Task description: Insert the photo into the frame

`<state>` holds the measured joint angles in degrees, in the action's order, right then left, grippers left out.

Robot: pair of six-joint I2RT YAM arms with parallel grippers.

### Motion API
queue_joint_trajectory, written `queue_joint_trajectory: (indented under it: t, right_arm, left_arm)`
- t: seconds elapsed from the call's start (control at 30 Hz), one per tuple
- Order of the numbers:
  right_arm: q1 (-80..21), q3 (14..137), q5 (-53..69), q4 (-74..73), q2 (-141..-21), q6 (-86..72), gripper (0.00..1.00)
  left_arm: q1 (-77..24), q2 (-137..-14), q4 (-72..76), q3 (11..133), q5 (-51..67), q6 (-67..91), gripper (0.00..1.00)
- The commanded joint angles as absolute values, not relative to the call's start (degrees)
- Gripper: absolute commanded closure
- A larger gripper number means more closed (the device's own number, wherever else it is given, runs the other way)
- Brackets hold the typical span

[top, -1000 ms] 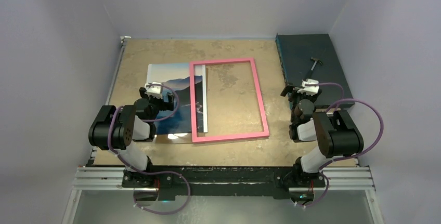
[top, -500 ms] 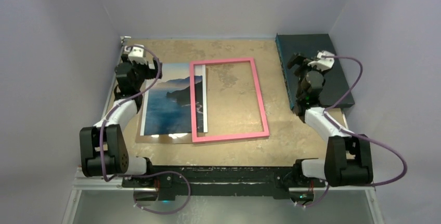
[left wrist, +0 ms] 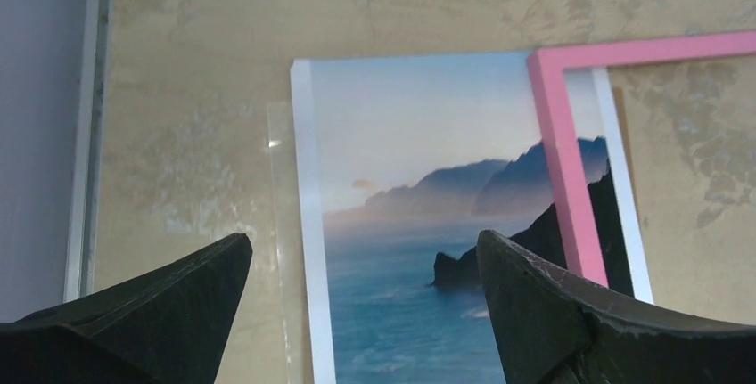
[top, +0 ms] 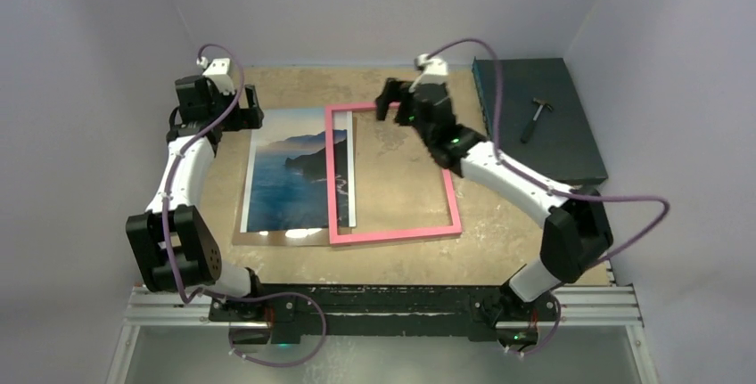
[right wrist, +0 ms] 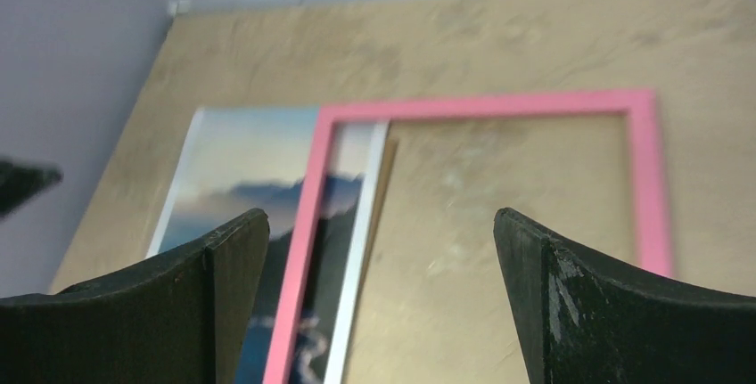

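My right gripper should go back down onto the frame bar's middle [top: 332, 179] [right wrist: 284, 344], because a frame bar covers the photo and is below the gripper, to its left in the top view.
The photo [top: 290, 175] lies face up at left of centre, showing blue sky, dark mountains and sea. The pink frame [top: 450, 183] lies flat to its right, and its left rail lies over the photo's right strip. My left gripper [top: 252, 108] is open and empty above the photo's far left corner. In the left wrist view [left wrist: 364, 237] the photo [left wrist: 419, 224] shows between its fingers and a frame [left wrist: 562, 170] rail beyond the right finger. My right gripper [top: 390, 104] is open and empty over the frame's far rail. Its wrist view [right wrist: 382, 215] shows the frame [right wrist: 486, 103] and photo [right wrist: 241, 179].
A brown backing board [top: 287, 238] sticks out under the photo's near edge. A clear sheet edge [left wrist: 281, 188] shows left of the photo. A dark box [top: 508, 90] at the back right carries a small hammer-like tool [top: 533, 119]. Walls stand close on the left, back and right.
Both arms have unfolded and reached away from their bases. The left gripper went to the photo's far left corner. The right gripper swung left from the dark box to the frame's far rail.
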<state>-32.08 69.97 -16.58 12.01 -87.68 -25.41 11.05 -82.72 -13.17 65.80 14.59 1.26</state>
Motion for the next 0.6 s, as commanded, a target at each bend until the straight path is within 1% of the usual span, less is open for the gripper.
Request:
queue_joint_trajectory:
  t: [0.0, 0.07, 0.13, 0.2, 0.3, 0.57]
  right_arm:
    - [-43.66, 73.95, -31.90, 1.74, -93.24, -24.33, 0.01]
    - [-47.96, 74.90, -31.89, 4.00, -95.97, -24.31, 0.01]
    - [-50.89, 78.51, -30.40, 3.04, -99.74, -25.73, 0.01]
    - [-52.83, 84.30, -31.78, -1.54, -104.10, -29.71, 0.01]
    - [-53.26, 92.74, -28.60, -10.21, -109.82, -33.35, 0.01]
    - [-56.74, 97.06, -29.64, -11.34, -117.73, -32.38, 0.01]
  left_arm:
    - [13.95, -83.51, -23.67, 69.28, 15.63, 0.94, 0.04]
    - [14.22, -83.01, -24.69, 69.33, 15.29, 0.85, 0.04]
    - [14.36, -82.29, -25.93, 69.45, 14.85, 0.44, 0.04]
    - [14.31, -81.44, -26.46, 69.36, 14.81, 0.27, 0.05]
    - [14.33, -80.55, -26.55, 69.09, 14.75, 0.26, 0.05]
    - [14.24, -80.32, -29.09, 69.15, 15.37, -2.13, 0.05]
